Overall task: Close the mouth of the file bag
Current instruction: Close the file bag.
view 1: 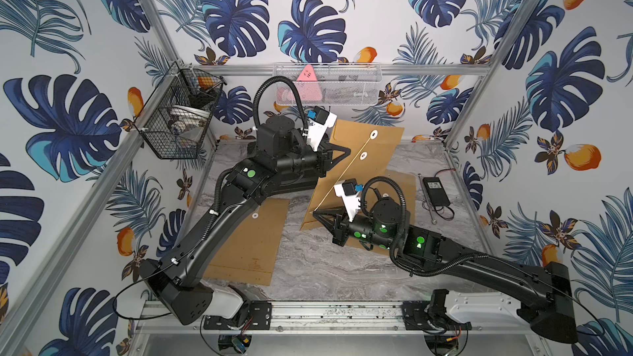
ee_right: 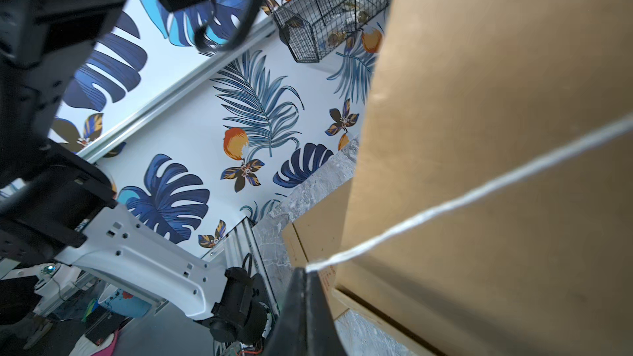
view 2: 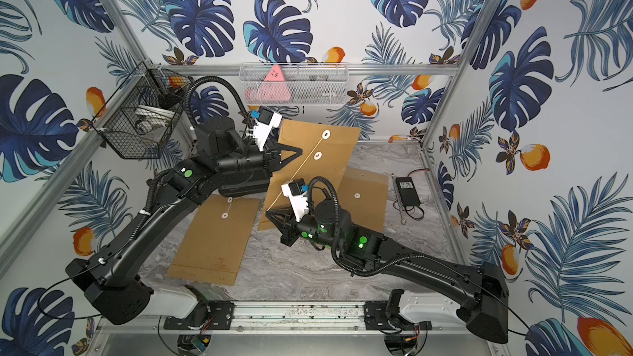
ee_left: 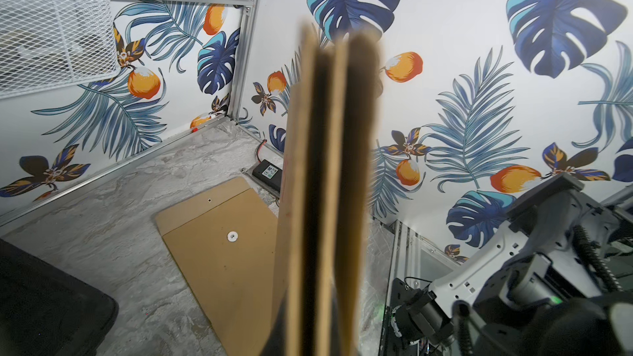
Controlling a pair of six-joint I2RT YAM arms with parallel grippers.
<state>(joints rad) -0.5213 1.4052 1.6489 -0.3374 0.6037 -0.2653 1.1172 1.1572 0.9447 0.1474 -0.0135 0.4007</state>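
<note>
My right gripper will next move outward to the lower part of the file bag's side under the discs, loosen the tight, slanting string and release its end.
A brown file bag (view 1: 370,166) (view 2: 322,169) stands upright over the back of the table. My left gripper (view 1: 347,151) (view 2: 300,150) is shut on its left edge. In the left wrist view the file bag (ee_left: 325,183) shows edge-on between the jaws of the left gripper (ee_left: 313,330). Two white discs sit on its face, the upper disc (view 1: 373,134) and the lower disc (view 1: 363,155). A taut white string (view 1: 342,179) (ee_right: 445,207) runs from the upper disc past the lower one to my right gripper (view 1: 314,212) (ee_right: 305,270), which is shut on its end.
Two more brown bags lie flat on the marble table, one at the left (view 1: 250,244) and one at the right (view 1: 400,193). A black power adapter (view 1: 435,190) lies far right. A black wire basket (view 1: 178,118) and a white mesh basket (view 1: 329,83) hang on the frame.
</note>
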